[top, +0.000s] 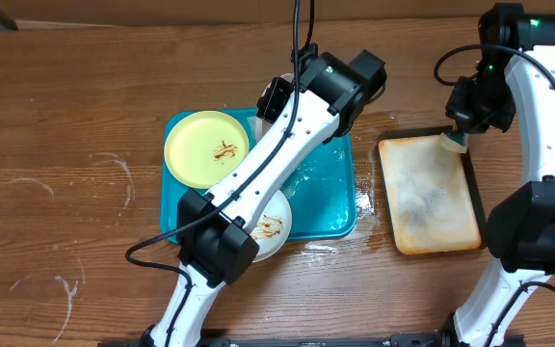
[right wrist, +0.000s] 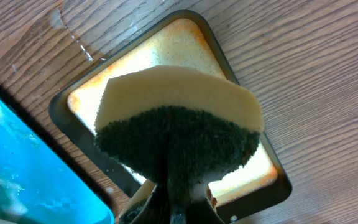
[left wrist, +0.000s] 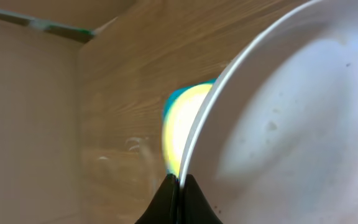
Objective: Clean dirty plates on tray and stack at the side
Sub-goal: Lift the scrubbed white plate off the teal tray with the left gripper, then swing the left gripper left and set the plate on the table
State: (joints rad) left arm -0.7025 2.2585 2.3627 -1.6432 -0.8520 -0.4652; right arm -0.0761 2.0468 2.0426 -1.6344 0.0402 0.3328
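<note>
The left gripper swings to bare wood (top: 102,166) (left wrist: 131,154) beside the tray next, below and to the left in the overhead view, then lowers the plate and releases it there.
The teal tray (top: 333,207) lies mid-table, wet and foamy. On its left end rests a pale yellow-green plate (top: 205,146) with a brown smear. A white plate (top: 272,227) with brown smears sits at the tray's near edge, partly under my left arm. My left gripper (left wrist: 179,186) is shut on the rim of another white plate (left wrist: 291,124), held tilted above the tray; the yellow-green plate (left wrist: 182,130) shows behind it. My right gripper (right wrist: 180,208) is shut on a yellow sponge with a dark green scrubbing side (right wrist: 179,118), above the small tan tray (right wrist: 166,50).
The black-rimmed tan stained tray (top: 432,198) lies right of the teal tray, with water splashed on the wood between them. Bare wooden tabletop (top: 66,145) stretches to the left. A cardboard wall (left wrist: 23,112) stands beyond the table.
</note>
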